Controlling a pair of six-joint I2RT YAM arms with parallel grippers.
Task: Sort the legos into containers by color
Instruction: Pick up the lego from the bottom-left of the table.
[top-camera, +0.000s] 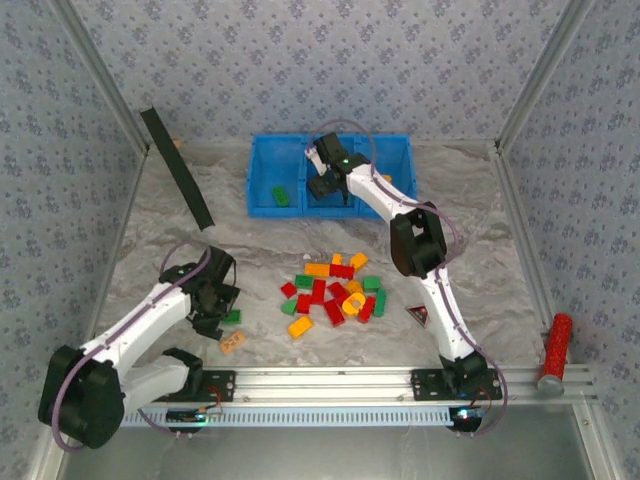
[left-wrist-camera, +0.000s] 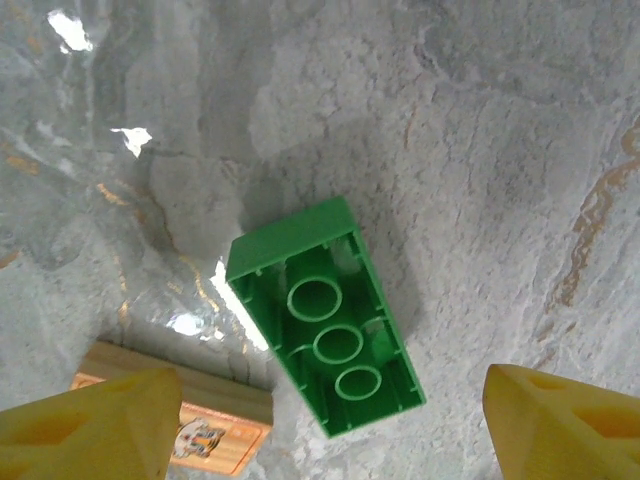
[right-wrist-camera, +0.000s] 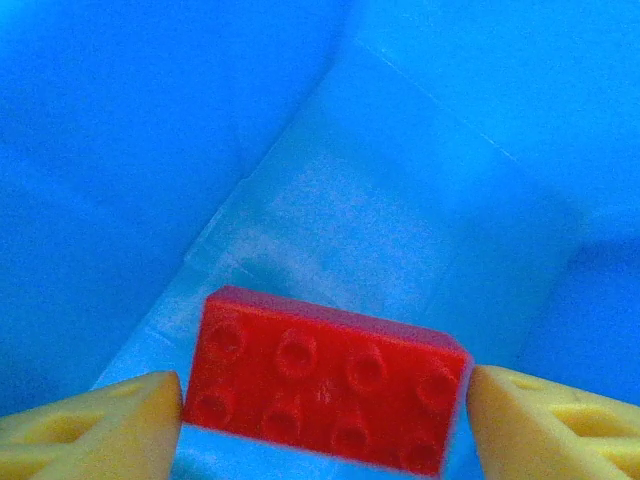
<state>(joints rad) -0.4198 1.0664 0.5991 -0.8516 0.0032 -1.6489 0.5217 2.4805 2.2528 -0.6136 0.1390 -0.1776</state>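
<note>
The green lego lies between the spread fingers of the left gripper, so the robot will next move that gripper down toward the table and close it across the lego's long sides.
A loose pile of red, green and yellow-orange legos (top-camera: 335, 290) lies mid-table. One green lego (left-wrist-camera: 325, 320) lies hollow side up on the table, and my left gripper (left-wrist-camera: 325, 440) hangs open just above it, its fingertips wide to either side; the same lego (top-camera: 231, 316) lies beside that gripper (top-camera: 210, 318). My right gripper (top-camera: 330, 190) reaches down into the middle compartment of the blue containers (top-camera: 262, 160). A red lego (right-wrist-camera: 325, 390), studs up and slightly blurred, sits between its spread yellow fingertips (right-wrist-camera: 100, 425), and that gripper (right-wrist-camera: 325, 440) is open. Another green lego (top-camera: 283, 196) lies in the left compartment.
A pale orange flat piece (top-camera: 233, 341) lies near the left gripper, its edge (left-wrist-camera: 200, 425) close to the left fingertip. A black triangle with a red mark (top-camera: 419, 317) sits by the right arm. A black bar (top-camera: 176, 166) leans at the back left. A red cylinder (top-camera: 553, 350) lies at the right edge.
</note>
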